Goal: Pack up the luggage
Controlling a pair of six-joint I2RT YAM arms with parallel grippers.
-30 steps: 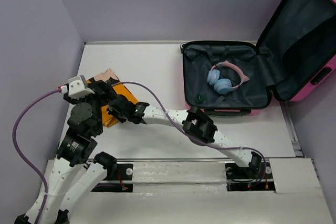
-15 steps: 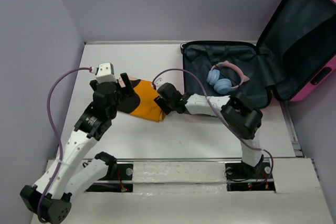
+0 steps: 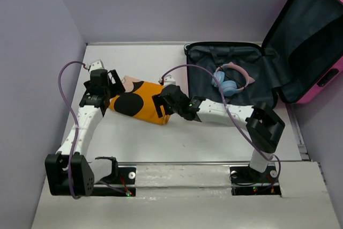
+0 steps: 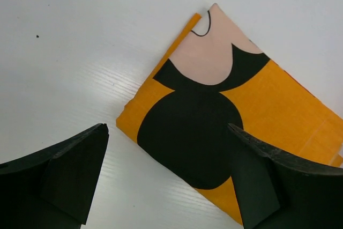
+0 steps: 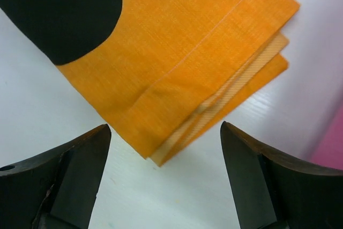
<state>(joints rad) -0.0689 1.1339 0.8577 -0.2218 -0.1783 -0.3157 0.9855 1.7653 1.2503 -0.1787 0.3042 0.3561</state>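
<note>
My right gripper should next lower its fingers to both sides of the edge and close, because the cloth's layered edge (image 3: 166, 118) (image 5: 182, 134) is below and its folds show between the open fingers.
The luggage (image 3: 214, 60) lies open at the back right, a hot-pink shell with dark lining and its lid (image 3: 308, 30) propped up. A folded orange cloth (image 3: 136, 105) with black dots lies flat on the white table, left of the case. My left gripper (image 3: 113, 88) is open at the cloth's left end, its jaws wide over the black dot (image 4: 185, 132) and the pink patch (image 4: 214, 52). My right gripper (image 3: 159, 103) is open at the cloth's right end. It hangs just over the layered corner of the cloth (image 5: 187, 36) and holds nothing.
Blue and pink headphones (image 3: 229, 81) and a small dark round object (image 3: 203, 100) lie in the case's lining. A purple cable (image 3: 64, 95) loops off the left arm. Grey walls close in the left and back sides. The case's pink edge (image 5: 332, 154) shows beside the right gripper.
The cloth has travelled from the far left toward the middle and now lies flat. The right gripper has opened and let it go. The left arm has come down toward the cloth.
</note>
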